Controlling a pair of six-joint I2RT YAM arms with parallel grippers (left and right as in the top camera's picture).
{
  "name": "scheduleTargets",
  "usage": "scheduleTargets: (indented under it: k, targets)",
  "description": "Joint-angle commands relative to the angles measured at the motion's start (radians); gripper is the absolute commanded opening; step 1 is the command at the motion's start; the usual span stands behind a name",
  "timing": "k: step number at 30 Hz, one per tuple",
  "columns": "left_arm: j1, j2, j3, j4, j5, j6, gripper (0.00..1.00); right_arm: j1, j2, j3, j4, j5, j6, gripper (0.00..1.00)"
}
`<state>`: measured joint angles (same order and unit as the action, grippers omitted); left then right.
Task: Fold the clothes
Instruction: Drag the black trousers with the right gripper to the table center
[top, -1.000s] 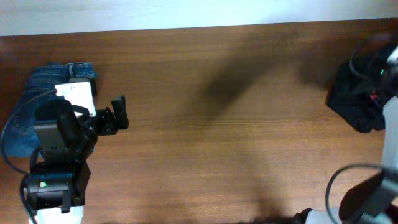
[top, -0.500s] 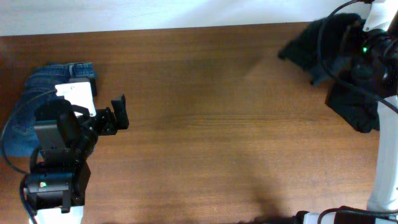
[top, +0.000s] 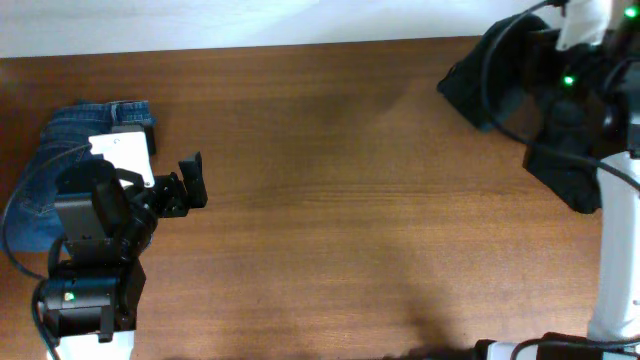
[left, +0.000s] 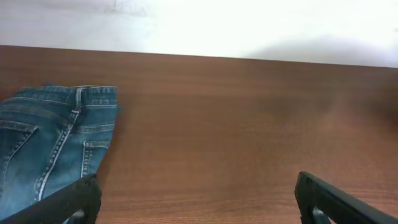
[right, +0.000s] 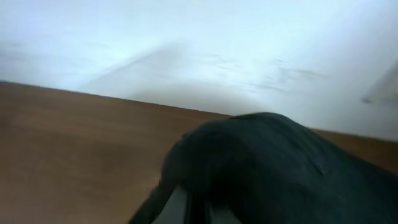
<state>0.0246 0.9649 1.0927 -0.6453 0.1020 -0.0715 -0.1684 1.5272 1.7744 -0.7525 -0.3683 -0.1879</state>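
The table's bare far middle has room on the open wood, so my right gripper should next swing left in the overhead view and let go of the black garment (top: 488, 78) over it.
A black garment (top: 488, 78) hangs lifted over the table's far right corner. My right gripper (top: 535, 85) is shut on it. In the right wrist view the black fabric (right: 273, 168) drapes over the jaws, and the shut fingertips show at the bottom centre. More black cloth (top: 575, 180) lies bunched on the table below the right arm. No red label shows. My left gripper (top: 190, 180) is open and empty at the left, above bare wood. Its two fingertips (left: 199, 208) stand wide apart in the left wrist view.
Folded blue jeans (top: 45, 170) lie at the far left beside the left arm; they also show in the left wrist view (left: 43, 137). The brown wooden table (top: 350, 200) meets a white wall at its far edge.
The right arm has come in from the right edge and pulled the black garment up and to the left off the pile. The left arm has not moved.
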Motion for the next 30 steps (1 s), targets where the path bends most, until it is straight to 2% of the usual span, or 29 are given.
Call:
scheduleTargets:
  k: [1, 5, 7, 10, 12, 14, 15, 16, 20, 28, 30]
  targets:
    - [0.002, -0.002, 0.021, 0.005, 0.014, 0.012, 0.99, 0.119, -0.009, 0.010, 0.050, -0.092, -0.013, 0.04]
    - [0.002, -0.002, 0.021, 0.005, 0.014, 0.012, 0.99, 0.288, 0.035, 0.010, 0.118, -0.082, 0.000, 0.04]
    - [0.002, -0.002, 0.021, 0.005, 0.014, 0.013, 0.99, 0.353, 0.066, 0.010, 0.146, -0.029, 0.058, 0.04]
    - [0.002, -0.002, 0.021, 0.005, 0.014, 0.012, 0.99, 0.444, 0.131, 0.010, 0.161, 0.031, 0.074, 0.04]
    - [0.002, -0.002, 0.021, 0.005, 0.014, 0.013, 0.99, 0.502, 0.186, 0.010, 0.156, 0.027, 0.074, 0.09]
    - [0.002, -0.002, 0.021, 0.005, 0.014, 0.013, 0.99, 0.552, 0.237, 0.010, 0.146, 0.031, 0.072, 0.62]
    - [0.002, -0.002, 0.021, 0.005, 0.014, 0.013, 0.99, 0.572, 0.259, 0.010, 0.142, 0.034, 0.072, 0.93]
    - [0.002, -0.002, 0.021, 0.005, 0.014, 0.013, 0.99, 0.588, 0.281, 0.010, 0.140, 0.044, 0.072, 0.99]
    - [0.002, -0.002, 0.021, 0.005, 0.014, 0.013, 0.99, 0.605, 0.311, 0.010, 0.136, 0.103, 0.072, 0.99]
    - [0.002, -0.002, 0.021, 0.005, 0.014, 0.013, 0.99, 0.486, 0.276, 0.010, 0.011, 0.560, 0.099, 0.99]
    - [0.002, 0.000, 0.021, 0.002, 0.014, 0.013, 0.99, 0.440, 0.280, 0.010, -0.028, 0.589, 0.138, 0.99]
